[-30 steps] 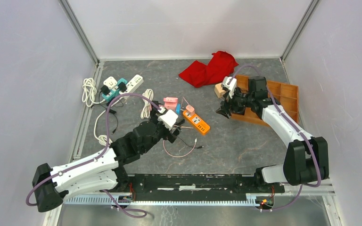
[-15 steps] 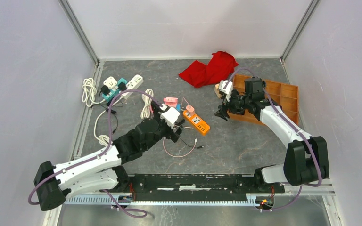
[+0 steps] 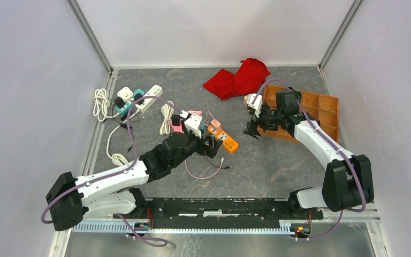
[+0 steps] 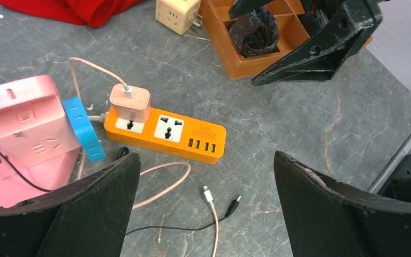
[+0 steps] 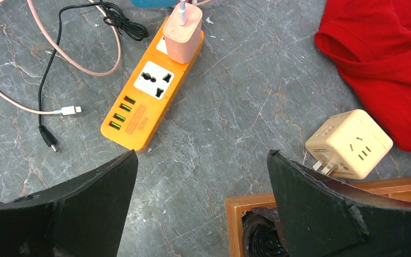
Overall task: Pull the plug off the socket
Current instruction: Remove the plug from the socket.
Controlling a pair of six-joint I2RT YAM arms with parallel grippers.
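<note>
The pink plug adapter stands outward of and below my left gripper. I will reach outward, turn to match the slanted power strip and lower open fingers astride the adapter.
An orange power strip lies mid-table, with a pink plug adapter seated in its far socket. Both show in the left wrist view, strip and plug, and in the right wrist view, strip and plug. My left gripper is open and empty, just left of and above the strip. My right gripper is open and empty, to the right of the strip, over the corner of the wooden tray.
A wooden tray holding a black cable coil sits at right, with a beige cube adapter and a red cloth beside it. A pink socket block and a blue adapter lie left of the strip. Loose cable ends lie near it. A white strip is at far left.
My left arm has reached forward and right, bringing its open gripper up to the orange strip. My right gripper has barely moved, still open.
</note>
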